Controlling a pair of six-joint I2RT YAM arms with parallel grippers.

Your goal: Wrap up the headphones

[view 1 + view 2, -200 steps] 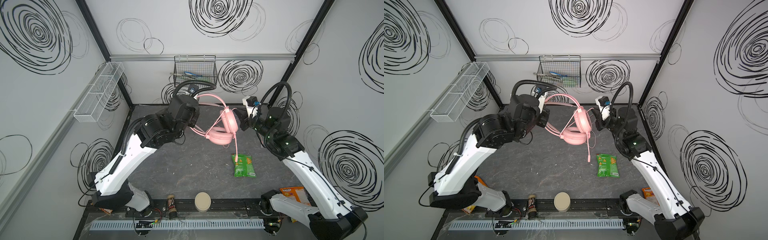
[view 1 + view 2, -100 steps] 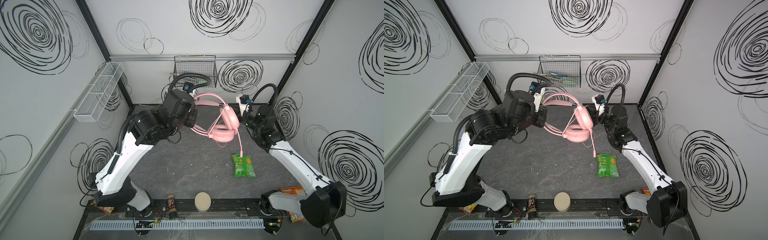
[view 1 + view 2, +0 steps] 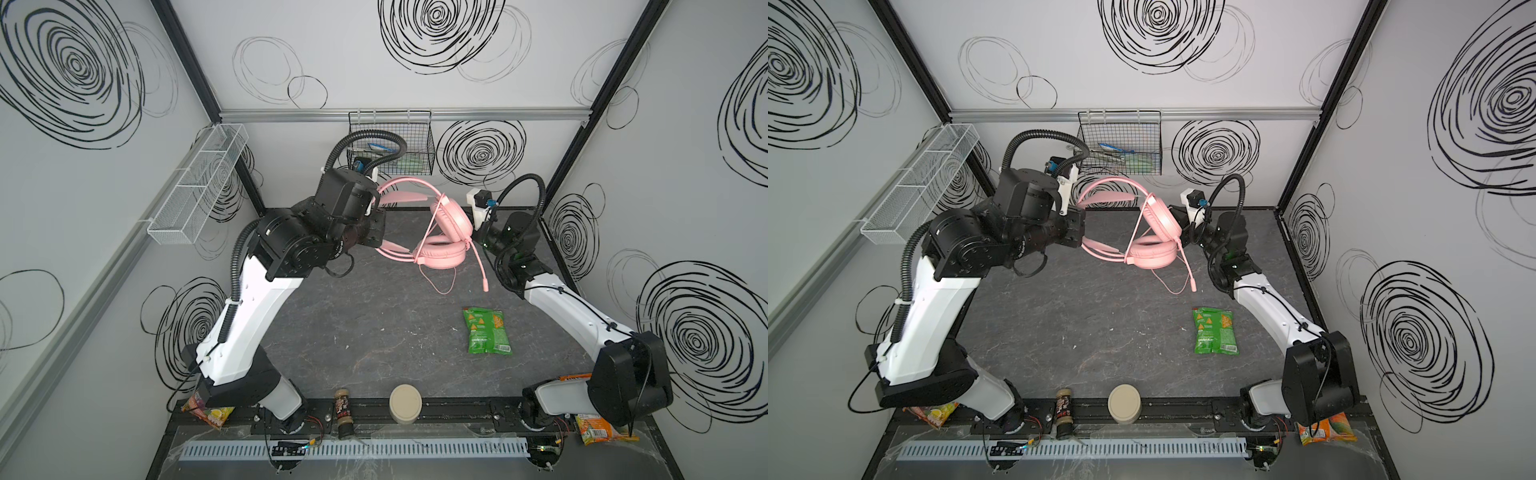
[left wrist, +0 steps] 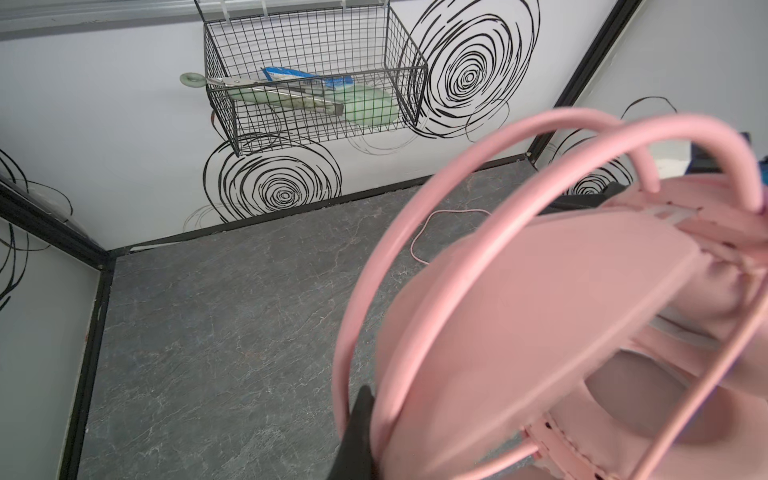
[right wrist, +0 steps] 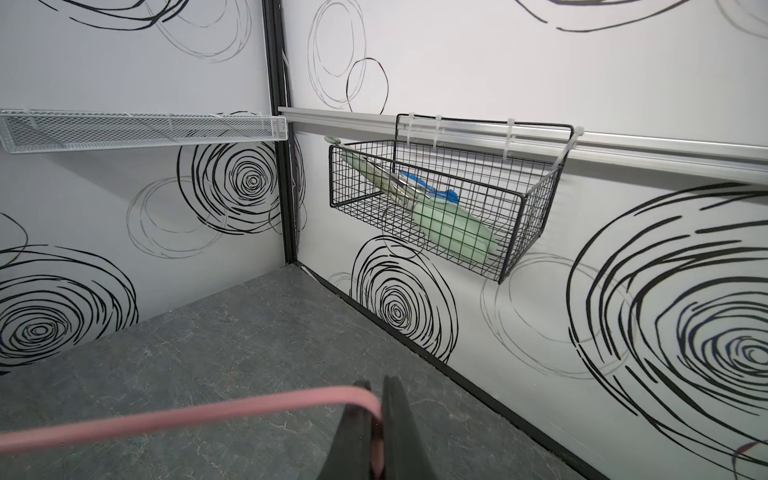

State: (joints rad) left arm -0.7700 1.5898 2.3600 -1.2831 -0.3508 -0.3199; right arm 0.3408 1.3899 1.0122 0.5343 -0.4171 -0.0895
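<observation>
A piece of the thin pink cable already crosses between the earcups, so next the right gripper will go down from behind the upper earcup to beside the lower earcup [image 3: 441,253] and release the cable.
The pale pink headphones [image 3: 451,218] [image 3: 1156,222] hang in the air over the back of the table, one earcup above the other. My left gripper [image 3: 377,232] [image 3: 1077,230] is shut on the headband; in the left wrist view one black finger [image 4: 357,432] presses against the pink band [image 4: 415,257]. My right gripper [image 3: 1179,222] sits just behind the upper earcup, partly hidden in both top views. In the right wrist view it [image 5: 377,415] is shut on the thin pink cable [image 5: 166,422]. The boom microphone [image 3: 481,268] and a cable loop [image 3: 440,286] dangle below.
A green snack bag [image 3: 486,330] lies on the dark table at the right. A beige round lid [image 3: 405,403] and a small bottle [image 3: 344,413] sit at the front edge. A black wire basket [image 3: 390,145] hangs on the back wall, a white mesh shelf [image 3: 199,183] on the left wall.
My right arm has folded down, its elbow moving left and toward the back, while its gripper stayed by the upper earcup. The left arm shifted slightly left and back. A cable loop now hangs under the lower earcup.
</observation>
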